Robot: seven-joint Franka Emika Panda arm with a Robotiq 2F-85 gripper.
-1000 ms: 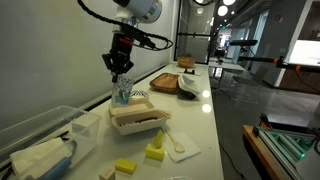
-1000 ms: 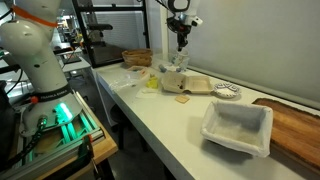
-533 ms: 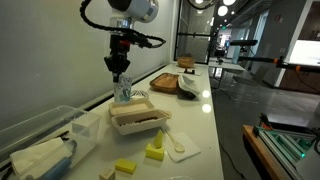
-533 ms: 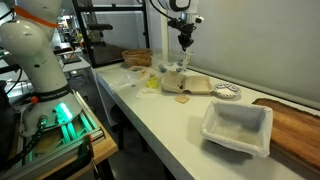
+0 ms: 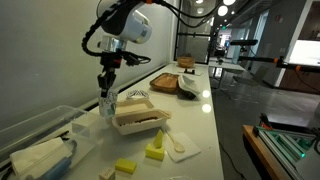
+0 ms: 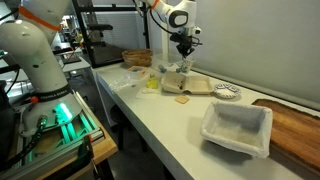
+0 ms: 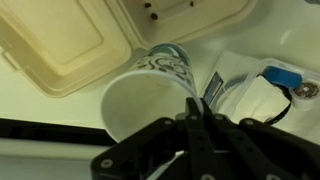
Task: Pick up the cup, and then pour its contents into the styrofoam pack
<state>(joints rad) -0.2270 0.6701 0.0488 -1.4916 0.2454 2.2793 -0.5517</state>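
Note:
Next, my gripper turns, lowers toward the tabletop beside the clear bin and lets go of the cup, since dark pieces already lie in the styrofoam pack [image 5: 136,117].
The cup [image 7: 150,88], white paper with a greenish-blue pattern, fills the middle of the wrist view with its open mouth facing the camera. My gripper [image 7: 193,112] is shut on its rim. In an exterior view the gripper [image 5: 106,86] holds the cup [image 5: 108,103] low, just beside the styrofoam pack [image 5: 136,117], between the pack and the clear bin. The pack is a cream foam clamshell lying open; it also shows in the wrist view [image 7: 65,40] and in an exterior view [image 6: 186,85]. The inside of the cup can be seen, and it is empty.
A clear plastic bin [image 5: 40,135] with cloth and a blue item [image 7: 283,77] stands next to the cup. Yellow sponge blocks [image 5: 155,152], a napkin with a spoon [image 5: 180,147], a dark bowl [image 5: 187,88], a cutting board [image 5: 163,80] and a white tray [image 6: 238,128] lie around.
My gripper has carried the cup down and sideways, from above the pack's rear edge to a spot beside the pack near the clear bin. The pack has not moved.

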